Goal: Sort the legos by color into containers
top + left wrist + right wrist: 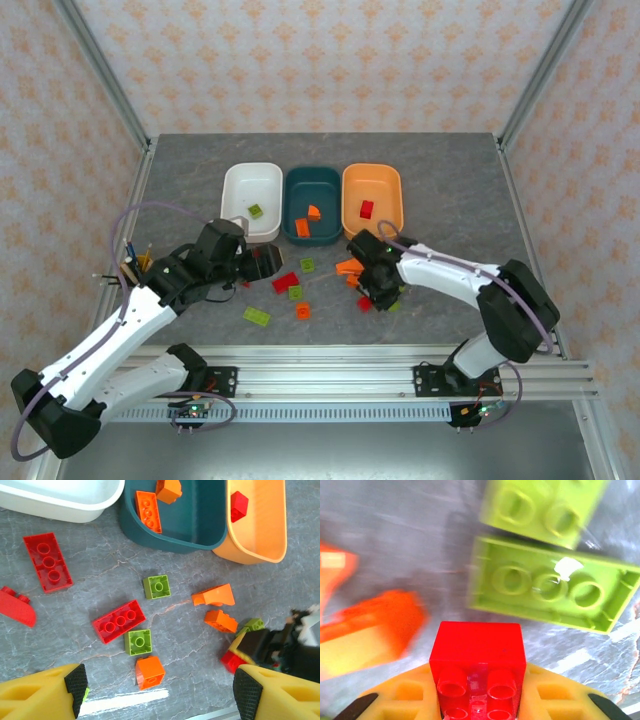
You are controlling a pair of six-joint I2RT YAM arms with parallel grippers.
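Note:
The small red lego should go up and outward with my right gripper, then down into the orange container point(350, 200) to be released, because a red lego already lies there.
My right gripper point(478, 696) is shut on a small red lego point(477, 650), low over the table among loose bricks point(365, 302). Just beyond it lie a long lime green lego point(550, 592) and a blurred orange one point(370, 630). My left gripper point(161, 692) hangs open above an orange lego point(150, 672), a green one point(137, 641) and a red one point(119, 621), touching none. At the back stand the white container point(232, 190) with a green lego point(256, 211), the teal container point(290, 200) with orange legos point(148, 511), and the orange container point(350, 200) with a red lego point(238, 506).
More loose legos are spread over the grey table: a red one point(47, 561), a green one point(156, 586), an orange slope point(214, 596) and an orange block point(220, 620). A cup of pens and pencils point(132, 265) sits at the left edge. A metal rail point(320, 370) runs along the near edge.

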